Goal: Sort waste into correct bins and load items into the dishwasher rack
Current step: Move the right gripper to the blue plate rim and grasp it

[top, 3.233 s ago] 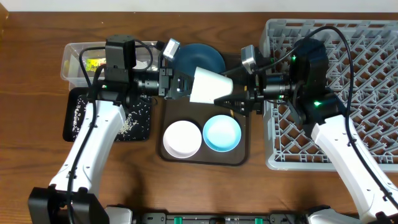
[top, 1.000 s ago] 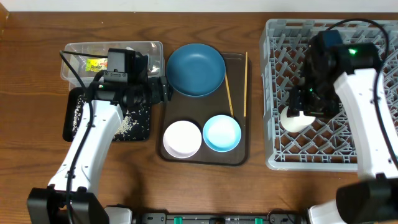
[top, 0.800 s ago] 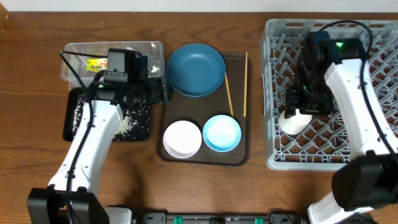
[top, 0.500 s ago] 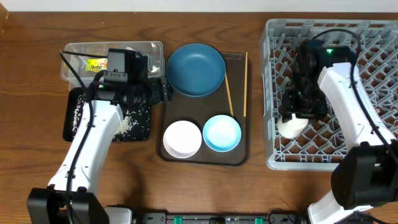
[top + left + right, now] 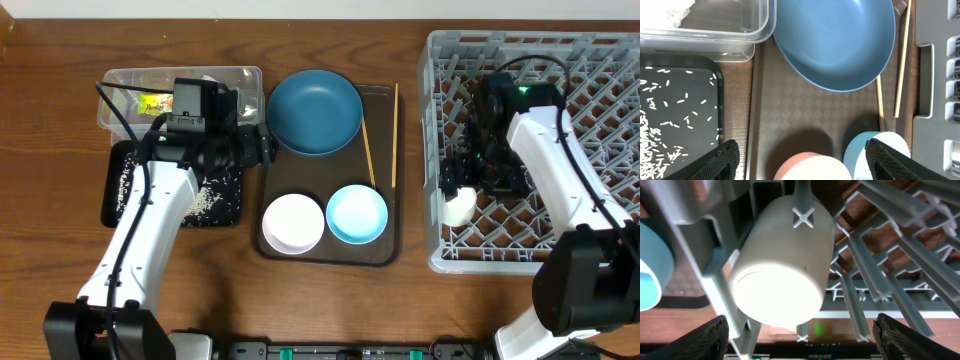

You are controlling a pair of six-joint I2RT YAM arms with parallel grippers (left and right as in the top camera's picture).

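Note:
My right gripper should move up from the rack [image 5: 600, 60], cross outward and come down onto the rim of the dark blue plate beside the chopsticks, because the cup lies free among the pegs.
The small white cup [image 5: 460, 207] [image 5: 785, 275] stands upside down among the pegs at the left wall of the grey dishwasher rack [image 5: 600, 60] [image 5: 880, 265]. My right gripper [image 5: 464, 183] [image 5: 801, 340] hangs just above the cup, open, its fingers apart from it. My left gripper [image 5: 262, 145] [image 5: 802, 160] is open and empty above the brown tray. Below it are the dark blue plate [image 5: 315, 112] [image 5: 835, 45], white bowl [image 5: 292, 222] [image 5: 810, 167] and light blue bowl [image 5: 357, 214] [image 5: 860, 155]. Two chopsticks [image 5: 368, 155] [image 5: 902, 60] lie beside the plate.
The brown serving tray [image 5: 385, 250] holds the dishes. At the left a clear tub [image 5: 130, 80] holds a snack wrapper [image 5: 152, 101] and tissue [image 5: 670, 10]. The black tray [image 5: 125, 180] [image 5: 680, 90] in front of it holds rice grains.
My right gripper has moved the cup right and into the rack, then opened and let it go. The left arm has moved down and to the left, and its gripper has opened.

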